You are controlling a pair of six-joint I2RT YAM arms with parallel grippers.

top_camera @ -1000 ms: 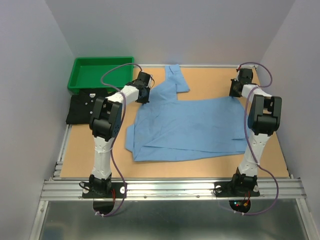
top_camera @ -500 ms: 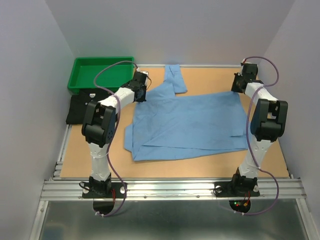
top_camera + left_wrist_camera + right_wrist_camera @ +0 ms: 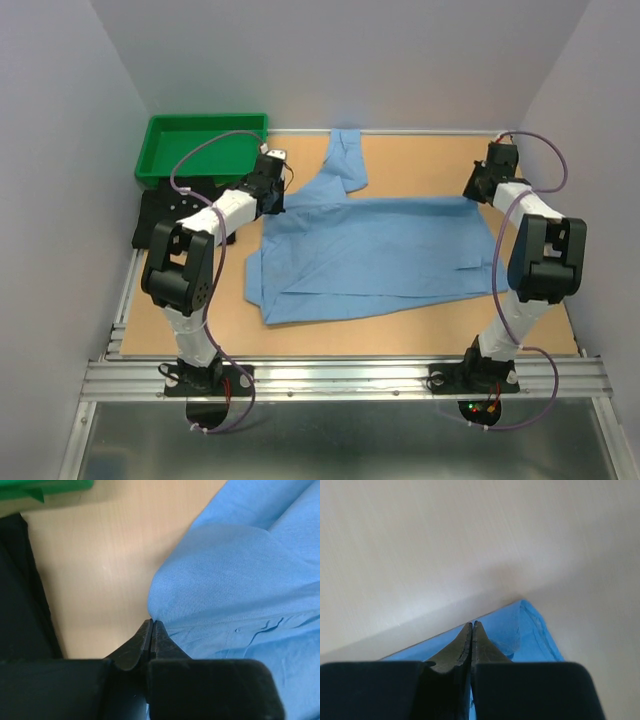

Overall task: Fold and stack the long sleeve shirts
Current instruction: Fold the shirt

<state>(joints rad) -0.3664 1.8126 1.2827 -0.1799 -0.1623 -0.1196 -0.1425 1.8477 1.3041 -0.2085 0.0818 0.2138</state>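
Note:
I should next pull my left gripper back and down to release the held edge by the shirt's side flap (image 3: 256,266), because the flap is lower and further back.
The light blue shirt (image 3: 370,250) lies spread across the middle of the table, with one sleeve reaching toward the back edge. My left gripper (image 3: 270,198) is shut on its upper left edge; in the left wrist view the jaws (image 3: 151,622) meet at the rim of the blue cloth (image 3: 240,570). My right gripper (image 3: 474,193) is shut on the shirt's upper right corner; in the right wrist view the closed jaws (image 3: 472,625) sit on the blue cloth (image 3: 530,625). The black shirt (image 3: 155,215) lies folded at the left edge, partly under the left arm, and shows in the left wrist view (image 3: 20,590).
A green plastic tray (image 3: 205,119) stands at the back left corner, just behind the black shirt; its edge shows in the left wrist view (image 3: 45,487). Grey walls close in the left, back and right sides. Bare wood shows behind and in front of the blue shirt.
My left gripper has moved left and my right gripper up, each with the shirt's edge. The blue shirt's top edge is pulled wider and straighter.

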